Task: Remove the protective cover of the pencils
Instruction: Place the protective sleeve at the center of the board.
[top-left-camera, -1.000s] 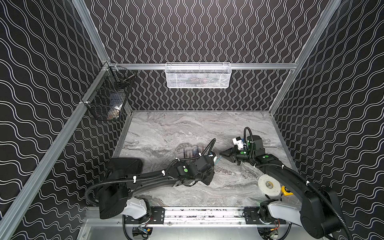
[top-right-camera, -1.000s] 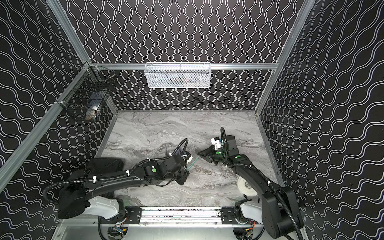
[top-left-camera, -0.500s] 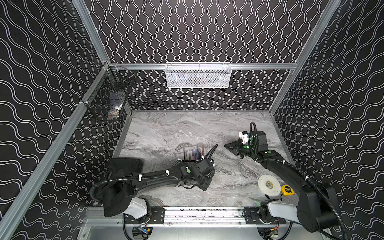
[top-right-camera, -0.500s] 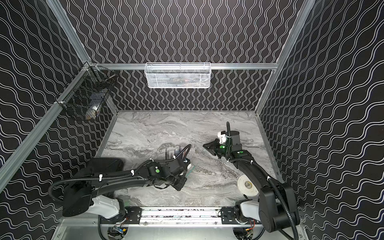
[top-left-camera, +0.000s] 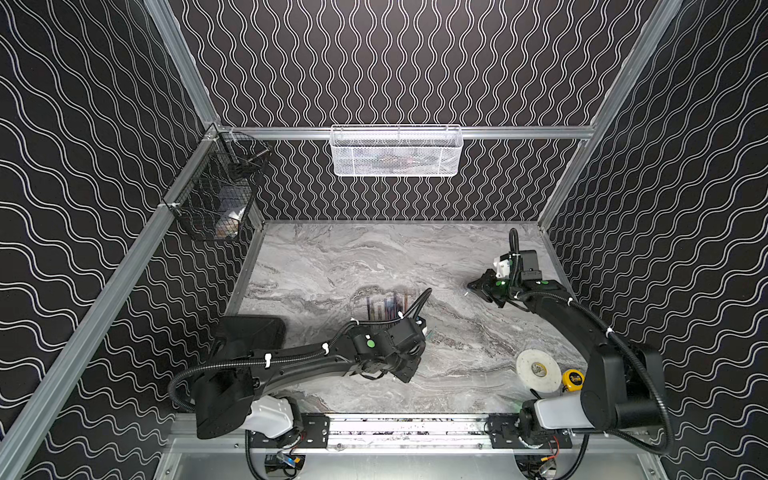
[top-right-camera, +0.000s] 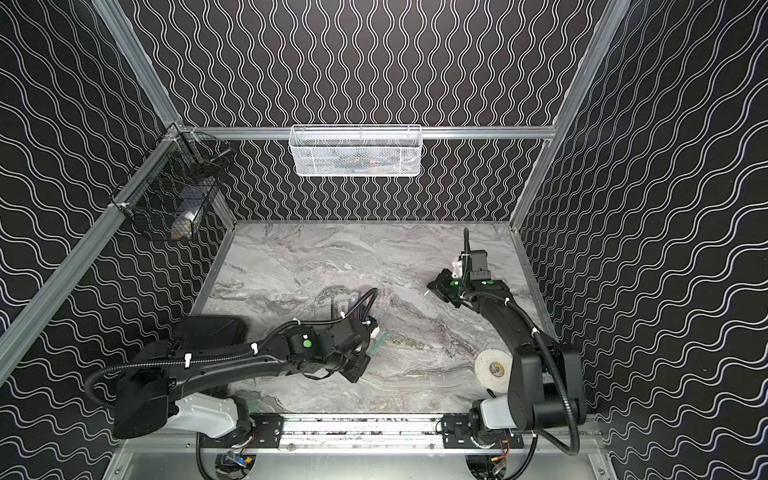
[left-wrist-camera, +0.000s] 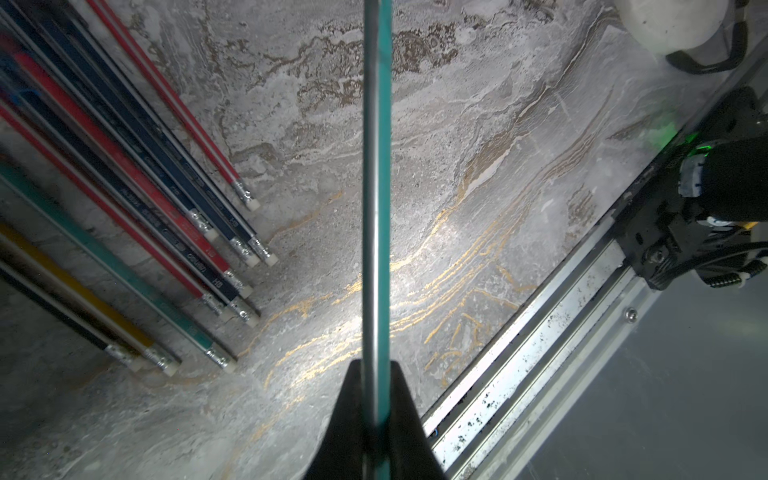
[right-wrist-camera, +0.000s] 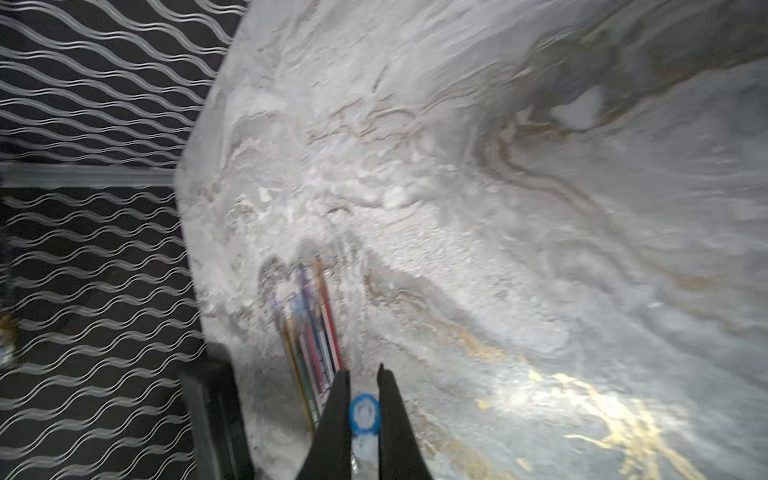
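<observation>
My right gripper needs to tip downward next and go down toward the bare tabletop below to let go of the clear cover (right-wrist-camera: 364, 409), because that spot is away from the pencils.
Several pencils (top-left-camera: 386, 305) (top-right-camera: 351, 305) (left-wrist-camera: 124, 208) (right-wrist-camera: 316, 332), red, blue, green, yellow and black, lie side by side mid-table in both top views. My left gripper (left-wrist-camera: 376, 374) (top-left-camera: 409, 370) (top-right-camera: 357, 365) is shut on one green pencil (left-wrist-camera: 376, 208) (top-right-camera: 376, 340), which it holds just in front of the row. My right gripper (right-wrist-camera: 364, 382) (top-left-camera: 471, 286) (top-right-camera: 430, 286), over the right side of the table, is shut on a small clear protective cover (right-wrist-camera: 364, 409) with a blue ring. The green pencil's tip is out of view.
A white tape roll (top-left-camera: 538, 370) and a yellow tape measure (top-left-camera: 573, 379) lie at the front right. A black pad (top-left-camera: 253, 332) sits at the left edge. On the walls hang a white mesh basket (top-left-camera: 397, 151) and a black wire basket (top-left-camera: 216, 195).
The two grippers were close together; my right gripper has drawn back to the right with the cover. My left gripper has moved toward the front with the green pencil.
</observation>
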